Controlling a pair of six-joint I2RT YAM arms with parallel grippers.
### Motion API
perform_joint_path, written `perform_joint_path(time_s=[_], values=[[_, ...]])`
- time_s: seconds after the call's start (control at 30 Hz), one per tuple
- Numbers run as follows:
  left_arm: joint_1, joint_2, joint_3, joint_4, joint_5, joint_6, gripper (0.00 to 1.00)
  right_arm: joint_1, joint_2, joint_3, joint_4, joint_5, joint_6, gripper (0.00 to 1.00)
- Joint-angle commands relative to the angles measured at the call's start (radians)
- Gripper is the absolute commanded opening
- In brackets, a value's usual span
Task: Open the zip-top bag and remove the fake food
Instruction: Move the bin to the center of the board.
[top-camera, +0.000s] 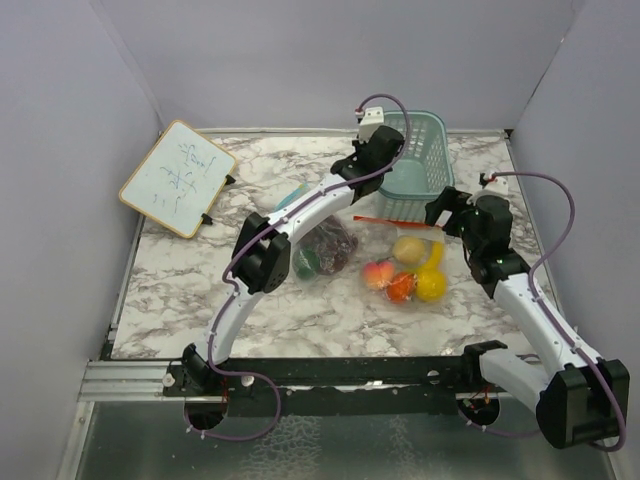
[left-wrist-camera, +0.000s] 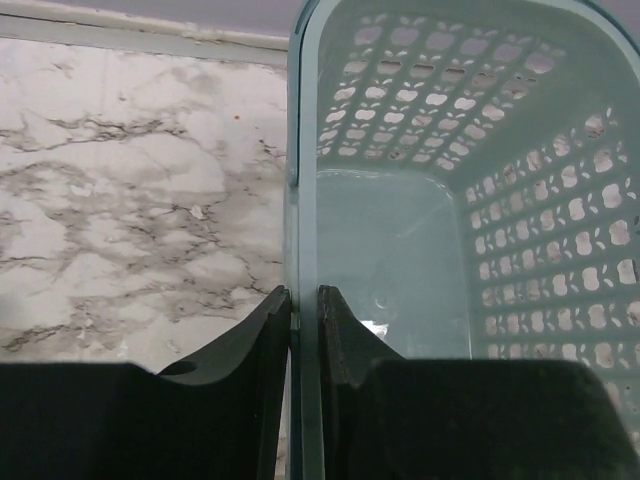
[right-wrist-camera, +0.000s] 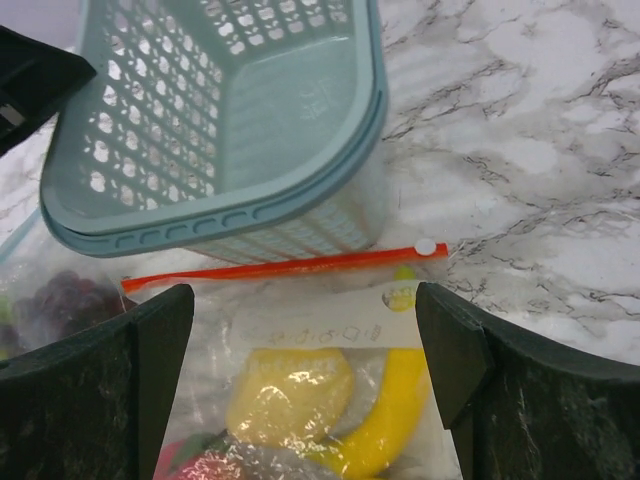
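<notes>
The right gripper goes outward and to the left in the top view onto the rim by my left gripper next, as the basket crowds the zip strip (right-wrist-camera: 290, 268).
A clear zip-top bag (top-camera: 405, 262) with a red zip strip (right-wrist-camera: 290, 268) lies flat and zipped on the marble table. It holds a lemon (right-wrist-camera: 290, 395), a banana (right-wrist-camera: 395, 415), a peach (top-camera: 377, 273) and a tomato (top-camera: 401, 288). A second clear bag (top-camera: 325, 250) to its left holds purple grapes (right-wrist-camera: 62, 300) and a green ball (top-camera: 306, 263). My right gripper (top-camera: 447, 212) is open above the zip end of the first bag, and in the right wrist view (right-wrist-camera: 303, 296) its jaws straddle the bag. My left gripper (left-wrist-camera: 305, 293) is shut on the teal basket's rim (left-wrist-camera: 303, 180).
The teal plastic basket (top-camera: 418, 165) stands at the back of the table, just behind the bags, with its inside showing nothing. A small whiteboard (top-camera: 178, 178) lies at the back left. Grey walls close in the table on three sides.
</notes>
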Motion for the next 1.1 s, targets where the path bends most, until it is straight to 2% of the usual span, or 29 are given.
perform_joint_path(time_s=[0.0, 0.07, 0.1, 0.13, 0.2, 0.33, 0.43, 0.6, 0.73, 0.87, 1.07], values=[[-0.03, 0.02, 0.018, -0.003, 0.091, -0.004, 0.27, -0.003, -0.035, 0.026, 0.02, -0.116, -0.04, 0.93], [-0.03, -0.024, -0.023, 0.007, 0.056, 0.001, 0.36, -0.003, -0.04, 0.025, 0.049, -0.212, -0.095, 0.83], [-0.028, -0.058, -0.06, 0.036, 0.047, 0.008, 0.48, -0.002, -0.039, 0.03, 0.049, -0.237, -0.102, 0.69], [-0.023, -0.088, -0.091, 0.054, 0.051, 0.013, 0.58, -0.002, -0.037, 0.036, 0.049, -0.25, -0.105, 0.61], [-0.003, -0.138, -0.12, 0.055, 0.096, 0.025, 0.65, 0.0, -0.03, 0.051, 0.052, -0.264, -0.111, 0.59], [0.029, -0.259, -0.201, 0.049, 0.068, 0.037, 0.78, 0.005, 0.042, 0.141, 0.029, -0.252, -0.103, 0.66], [0.076, -0.387, -0.374, 0.091, 0.069, 0.034, 0.8, 0.029, 0.139, 0.219, 0.031, -0.235, -0.092, 0.7], [0.176, -0.615, -0.811, 0.225, 0.058, -0.039, 0.8, 0.123, 0.32, 0.343, 0.069, -0.084, -0.125, 0.7], [0.214, -0.733, -1.022, 0.227, 0.031, -0.058, 0.8, 0.179, 0.453, 0.475, 0.046, -0.038, -0.139, 0.7], [0.23, -0.82, -1.175, 0.257, 0.018, -0.059, 0.8, 0.242, 0.594, 0.662, -0.046, 0.025, -0.137, 0.7], [0.249, -0.871, -1.253, 0.239, 0.005, -0.037, 0.8, 0.326, 0.772, 0.856, -0.176, 0.231, -0.121, 0.7]])
